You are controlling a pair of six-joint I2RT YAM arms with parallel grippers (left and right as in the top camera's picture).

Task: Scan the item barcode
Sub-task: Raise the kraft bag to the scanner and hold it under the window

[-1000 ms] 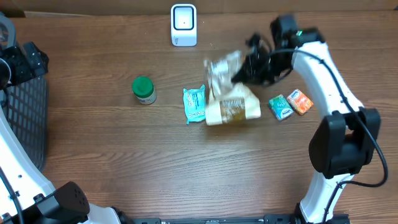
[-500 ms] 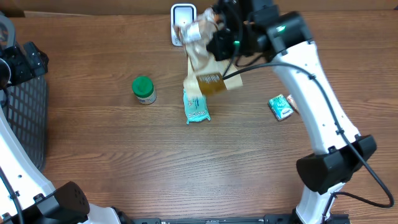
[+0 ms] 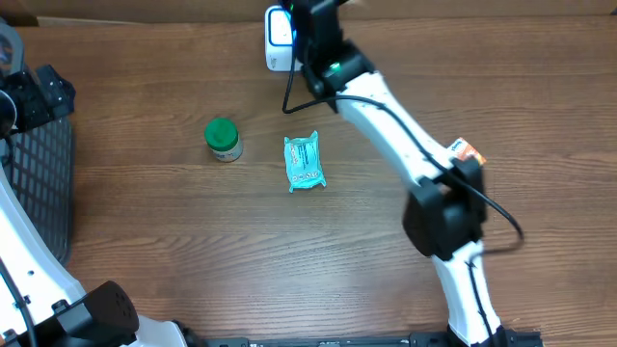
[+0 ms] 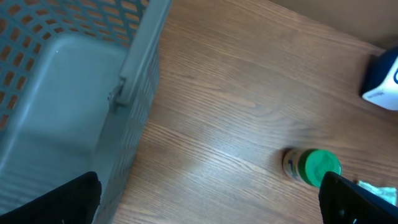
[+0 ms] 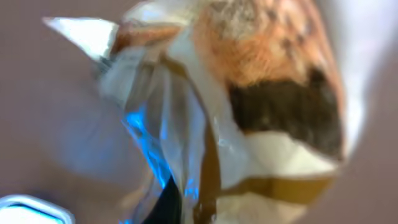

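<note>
The right gripper swings back next to the clear wood by the orange packet, above it and to its left in the overhead view, lowers the bag and releases.
The item, a cream and brown snack bag (image 5: 261,118) with a clear crinkled top, fills the blurred right wrist view. My right gripper (image 5: 186,208) is shut on its plastic, which catches blue light. The white scanner (image 3: 279,40) stands at the table's far edge, and its corner (image 5: 25,213) shows at the lower left of the right wrist view. From overhead my right gripper (image 3: 314,21) is stretched out right beside the scanner, and the arm hides the bag. My left gripper (image 4: 205,210) hangs open over bare wood by the basket.
A green-capped bottle (image 3: 223,140) and a teal packet (image 3: 304,162) lie mid-table. An orange packet (image 3: 467,150) peeks out behind the right arm. A grey mesh basket (image 4: 134,87) stands along the left edge, under the left arm.
The right arm has lifted the bag off the table and swung it left and back to the scanner. The left arm has not moved.
</note>
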